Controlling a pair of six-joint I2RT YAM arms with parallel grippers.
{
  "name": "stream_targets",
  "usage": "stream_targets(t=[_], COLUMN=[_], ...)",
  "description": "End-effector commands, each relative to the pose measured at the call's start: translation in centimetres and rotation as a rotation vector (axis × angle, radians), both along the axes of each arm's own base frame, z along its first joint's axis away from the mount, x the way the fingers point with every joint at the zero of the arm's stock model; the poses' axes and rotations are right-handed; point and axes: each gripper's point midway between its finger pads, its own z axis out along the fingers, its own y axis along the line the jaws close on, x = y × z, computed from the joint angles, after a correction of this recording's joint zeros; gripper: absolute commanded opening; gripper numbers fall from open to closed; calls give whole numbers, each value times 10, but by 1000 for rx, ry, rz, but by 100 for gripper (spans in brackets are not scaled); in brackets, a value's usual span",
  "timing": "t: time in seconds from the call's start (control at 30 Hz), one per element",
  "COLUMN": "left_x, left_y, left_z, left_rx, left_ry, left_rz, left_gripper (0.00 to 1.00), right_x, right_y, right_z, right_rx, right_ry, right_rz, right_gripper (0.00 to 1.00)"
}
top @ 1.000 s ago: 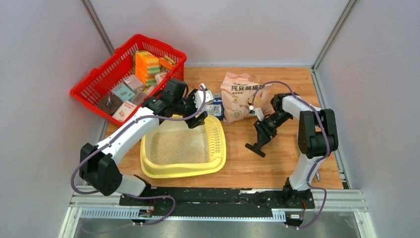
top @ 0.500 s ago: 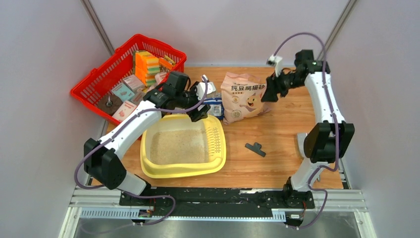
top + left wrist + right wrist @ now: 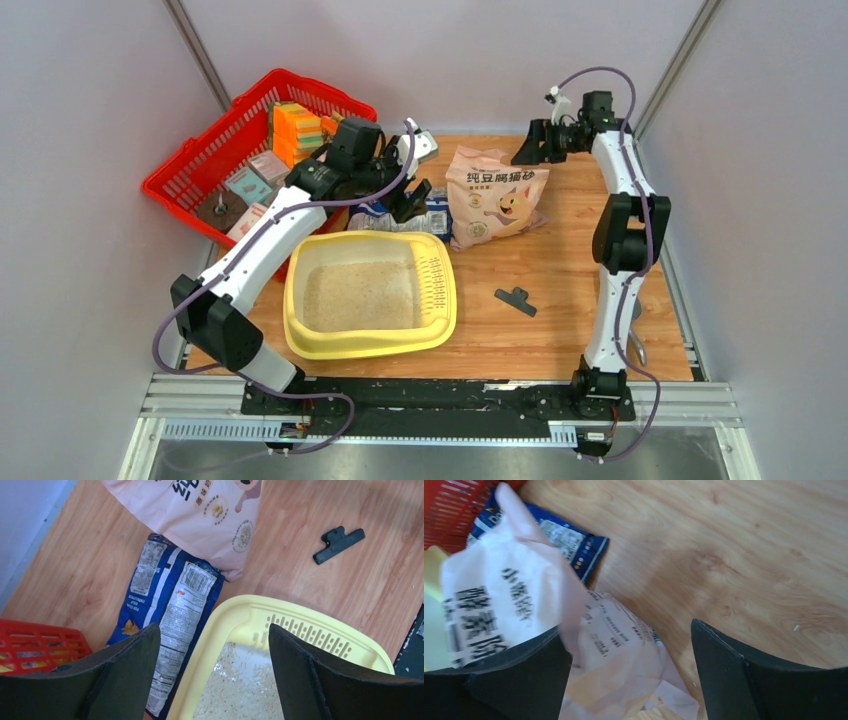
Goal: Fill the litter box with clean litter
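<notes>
The right gripper shifts to the left in the right wrist view next, onto that edge, and closes, since the bag's raised top edge (image 3: 509, 164) (image 3: 568, 604) stands by one finger.
The litter box (image 3: 442, 325) is a pale-yellow tray at the front left of the table, with beige clean litter (image 3: 358, 295) spread over its floor. The tan litter bag (image 3: 492, 198) lies behind it to the right. My left gripper (image 3: 408, 190) is open and empty above the tray's far rim (image 3: 250, 609); the litter (image 3: 240, 685) shows between its fingers. My right gripper (image 3: 530, 148) is open at the back, above the bag's top end (image 3: 614, 645), which shows between its spread fingers, not pinched.
A blue-and-white bag (image 3: 428, 215) lies between tray and tan bag, also in the left wrist view (image 3: 170, 595). A red basket (image 3: 195, 170) of boxes stands back left. A black clip (image 3: 515, 300) lies on the wood right of the tray.
My right arm left the black clip on the table and swung up and back to the tan bag's top. My left gripper drew back from over the tray toward its far rim.
</notes>
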Motion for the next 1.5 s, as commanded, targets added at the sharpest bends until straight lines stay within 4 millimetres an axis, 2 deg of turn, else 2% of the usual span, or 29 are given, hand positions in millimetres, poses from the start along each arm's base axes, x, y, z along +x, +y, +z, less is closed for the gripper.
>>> stream_targets(t=[0.0, 0.07, 0.17, 0.2, 0.27, 0.3, 0.37, 0.4, 0.47, 0.5, 0.6, 0.63, 0.7, 0.73, 0.77, 0.8, 0.87, 0.9, 1.03, 1.13, 1.17, 1.2, 1.27, 1.3, 1.33, 1.37, 1.4, 1.43, 1.47], left_x=[-10, -12, -12, -10, -6, -3, 3, 7, 15, 20, 37, 41, 52, 56, 62, 72, 81, 84, 68, 58, 63, 66, 79, 86, 91, 99, 102, 103, 102], left_y=[11, 14, 17, 16, 16, 15, 11, 8, 2, -2, -11, -13, -20, -22, -24, -29, -34, -40, -69, -85, -89, -91, -96, -98, -100, -104, -107, -110, -117], left_z=[4, -3, -4, -5, -3, -6, -2, -2, 1, 5, 11, 16, 20, 18, 18, 30, 33, 41, 57, 68, 59, 65, 54, 64, 66, 57, 69, 68, 55], left_rx=[16, 37, 54, 56, 61, 65, 56, 51, 33, 19, -8, -20, -46, -52, -62, -103, -138, -172, -273, -299, -278, -264, -226, -228, -219, -206, -214, -201, -194], left_ry=[5, 2, -10, -12, -29, -24, -40, -50, -65, -82, -110, -121, -156, -167, -184, -240, -267, -298, -337, -334, -315, -322, -338, -374, -397, -394, -418, -434, -409], left_rz=[32, 25, 21, 20, 22, 23, 25, 23, 21, 20, 38, 45, 48, 50, 60, 69, 86, 70, -129, -221, -224, -223, -217, -212, -211, -204, -212, -240, -294], left_gripper=[86, 86, 86, 86, 85, 86, 85, 85, 85, 85, 85, 85, 85, 86, 86, 86, 87, 88, 88, 88, 88, 88, 88, 88, 88, 88, 90, 91, 91], right_x=[19, 22, 23, 20, 10, 4, -10, -24, -39, -51, -69, -80, -91, -102, -107, -110, -125, -129, -140, -140, -142, -143, -142, -145, -146, -146, -147, -149, -148], right_y=[11, 20, 35, 41, 52, 55, 61, 72, 74, 73, 72, 72, 70, 71, 70, 69, 70, 68, 67, 70, 71, 74, 76, 77, 78, 79, 80, 79, 79], right_z=[18, 11, 25, 39, 68, 80, 96, 119, 131, 152, 166, 183, 186, 197, 191, 189, 193, 181, 170, 184, 189, 194, 205, 209, 212, 215, 216, 218, 217], right_rx=[17, 19, 69, 104, 136, 147, 152, 153, 157, 155, 140, 130, 125, 125, 125, 125, 120, 112, 84, 100, 110, 133, 153, 178, 189, 197, 205, 207, 205], right_ry=[-99, -98, -119, -146, -190, -212, -235, -278, -289, -325, -355, -402, -406, -428, -411, -401, -418, -397, -428, -471, -481, -481, -505, -492, -493, -499, -493, -497, -499], right_rz=[31, 49, 87, 114, 154, 175, 202, 232, 243, 247, 243, 249, 245, 250, 247, 243, 254, 253, 282, 299, 310, 320, 323, 325, 327, 327, 326, 327, 324], right_gripper=[85, 79, 47, 32, 21, 11, 6, 2, 0, 0, 0, 0, 0, 0, 0, 0, 0, 0, 0, 0, 0, 0, 0, 0, 0, 0, 0, 0, 0])
